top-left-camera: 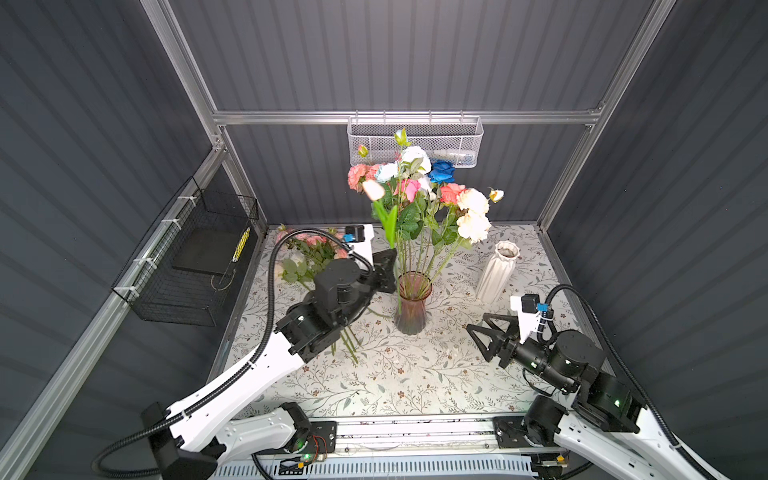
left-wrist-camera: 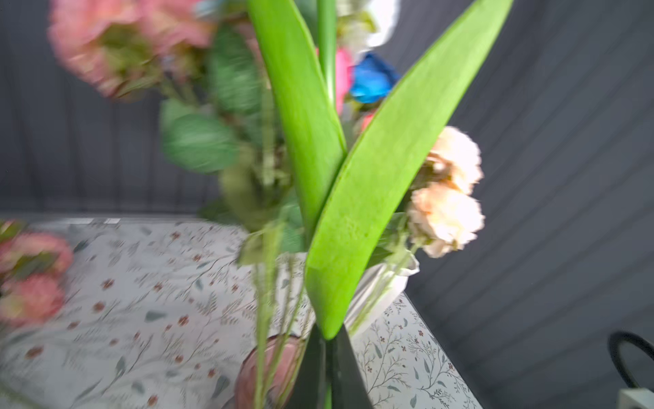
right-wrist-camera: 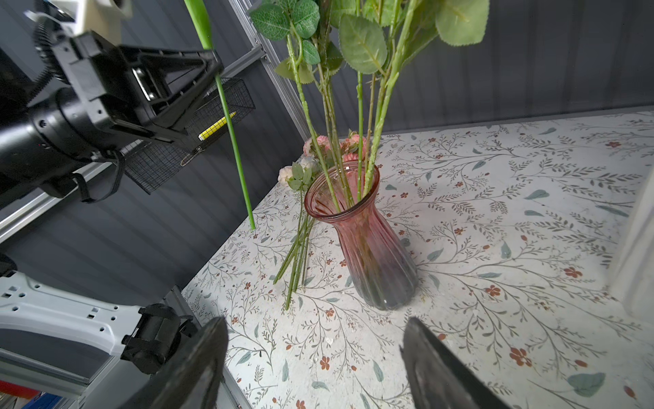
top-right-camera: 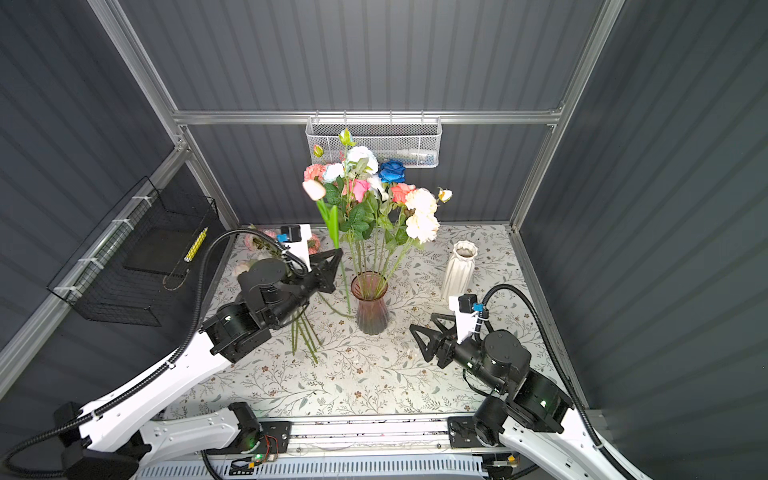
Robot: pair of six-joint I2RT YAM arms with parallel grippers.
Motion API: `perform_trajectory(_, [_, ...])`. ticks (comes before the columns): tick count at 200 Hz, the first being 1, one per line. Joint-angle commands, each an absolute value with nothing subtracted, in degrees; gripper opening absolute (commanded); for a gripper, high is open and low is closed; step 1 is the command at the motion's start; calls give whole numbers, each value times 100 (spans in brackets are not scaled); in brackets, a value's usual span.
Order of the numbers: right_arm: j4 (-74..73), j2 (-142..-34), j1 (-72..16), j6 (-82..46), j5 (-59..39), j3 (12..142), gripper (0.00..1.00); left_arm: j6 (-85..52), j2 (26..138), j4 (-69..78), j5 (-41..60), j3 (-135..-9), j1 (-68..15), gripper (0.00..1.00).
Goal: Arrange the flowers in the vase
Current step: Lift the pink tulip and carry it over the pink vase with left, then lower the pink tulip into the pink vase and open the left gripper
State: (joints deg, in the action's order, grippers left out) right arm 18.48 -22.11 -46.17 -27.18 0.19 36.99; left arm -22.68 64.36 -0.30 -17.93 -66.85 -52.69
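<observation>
The lower end of the stem is hanging outside the vase's rim. My left gripper should next bring the stem over the opening of the pink vase [top-left-camera: 412, 303] [left-wrist-camera: 276, 368], lower it and let it go.
A pink glass vase [top-left-camera: 412, 303] [top-right-camera: 370, 303] [right-wrist-camera: 368, 240] stands mid-table and holds several flowers [top-left-camera: 419, 187] [top-right-camera: 374, 187] with pink, white, peach and blue blooms. My left gripper [top-left-camera: 392, 254] [top-right-camera: 337, 252] [left-wrist-camera: 327, 341] [right-wrist-camera: 215, 61] is shut on the stem of one flower with a pale pink bud [top-left-camera: 373, 189] and bright green leaves [left-wrist-camera: 371, 184]. It hangs just left of the vase rim. The stem's lower end [right-wrist-camera: 252, 226] hangs outside the vase, above the table. More flowers [top-left-camera: 311, 249] [top-right-camera: 305, 336] lie on the table at the left. My right gripper [top-left-camera: 476, 322] [top-right-camera: 422, 322] [right-wrist-camera: 315, 325] is open and empty, right of the vase.
A white ribbed vase [top-left-camera: 496, 270] [top-right-camera: 459, 270] stands empty at the back right. A black wire basket [top-left-camera: 195, 257] hangs on the left wall and a white mesh basket [top-left-camera: 415, 141] on the back rail. The table [top-left-camera: 395, 374] has a floral cloth.
</observation>
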Motion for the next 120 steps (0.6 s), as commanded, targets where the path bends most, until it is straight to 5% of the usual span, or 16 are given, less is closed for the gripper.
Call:
perform_trajectory(1, [1830,-2197,-4619,-2645,34,3854,79,-662,6657,1300,-2270,-6921,-5748,0])
perform_trajectory(45, [1865,-2206,-4623,-2644,70,3894,79,534,7257,2682,-2671,-6614,-6135,0])
perform_trajectory(120, [1980,-2237,-4623,-2619,-14,4100,79,419,7885,3560,-3166,-5887,-5881,0])
